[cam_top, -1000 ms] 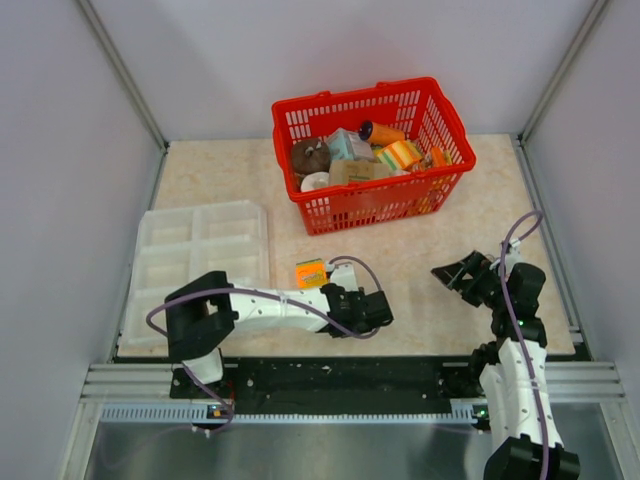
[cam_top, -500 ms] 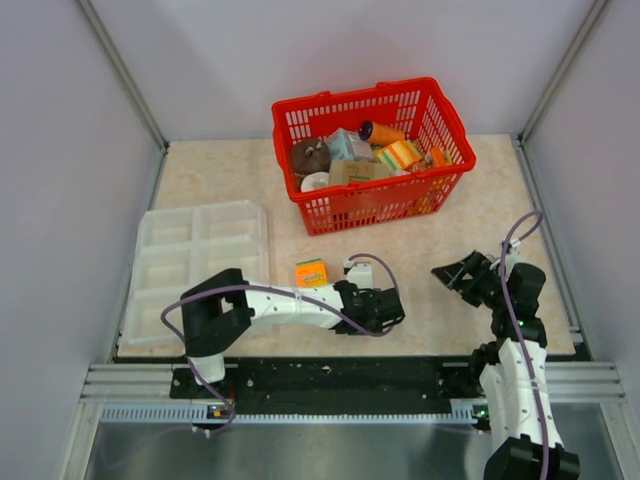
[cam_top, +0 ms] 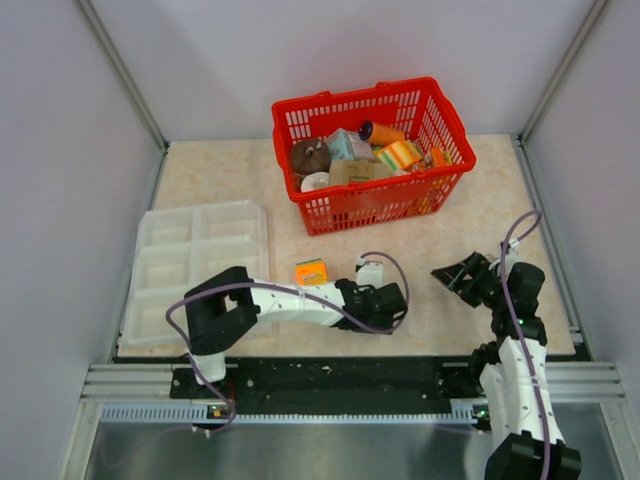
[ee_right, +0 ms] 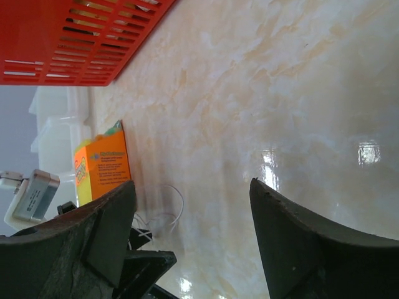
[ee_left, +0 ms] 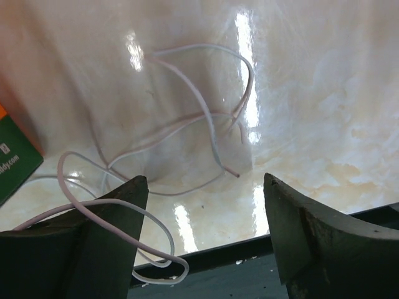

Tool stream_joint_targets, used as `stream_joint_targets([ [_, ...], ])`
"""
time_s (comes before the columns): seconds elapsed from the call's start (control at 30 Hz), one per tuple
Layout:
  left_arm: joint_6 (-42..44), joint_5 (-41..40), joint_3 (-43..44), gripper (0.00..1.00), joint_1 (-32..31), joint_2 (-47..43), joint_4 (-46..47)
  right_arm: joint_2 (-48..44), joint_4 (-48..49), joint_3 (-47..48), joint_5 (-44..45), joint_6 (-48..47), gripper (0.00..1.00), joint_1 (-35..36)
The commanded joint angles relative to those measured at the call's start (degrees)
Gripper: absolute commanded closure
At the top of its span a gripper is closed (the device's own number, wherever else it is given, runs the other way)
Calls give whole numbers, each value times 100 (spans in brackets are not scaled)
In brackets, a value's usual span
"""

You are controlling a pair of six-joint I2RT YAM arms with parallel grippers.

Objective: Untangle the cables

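Observation:
My left gripper will next move outward from the black front bar and close on the crossed wires (ee_left: 209,116), just ahead of its open fingers.
The cables (ee_left: 187,118) are a few very thin pale white and pinkish wires, loosely crossed on the marble table just ahead of my left gripper (ee_left: 203,193). That gripper is open and holds nothing. One wire loop (ee_left: 134,218) lies across its left finger (ee_left: 75,249). In the top view the left gripper (cam_top: 388,300) is low near the table's front edge and the wires are too thin to see. My right gripper (cam_top: 455,272) is open and empty, apart to the right. In the right wrist view (ee_right: 192,187) the wires (ee_right: 173,205) show far off.
An orange box (cam_top: 311,272) stands just left of the left gripper and also shows in the right wrist view (ee_right: 103,165). A red basket (cam_top: 440,185) full of groceries is at the back. A white compartment tray (cam_top: 200,255) lies at the left. The black front rail (cam_top: 330,372) is close behind.
My left arm has moved slightly to the right along the front of the table, away from the orange box. The right arm has not moved.

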Motion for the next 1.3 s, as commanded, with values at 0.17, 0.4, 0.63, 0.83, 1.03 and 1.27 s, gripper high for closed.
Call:
stream_joint_targets([
  [0.17,-55,-439,599,31,287,331,-90,16,270,-18,-107,13,28,37],
  [0.4,24,-599,1013,76,472,683,-275,7,279,-36,-142,22,28,37],
  [0.63,674,-422,654,100,454,140,120,-28,279,-44,-124,30,28,37],
  [0.83,1772,-116,3,100,375,-1257,560,-20,296,-44,-107,30,28,37],
  [1.03,2844,370,-86,100,375,-2839,640,7,314,-36,-107,13,27,37],
  [1.27,4013,-1519,1660,100,734,-3808,-1274,-11,323,-36,-133,30,27,37],
])
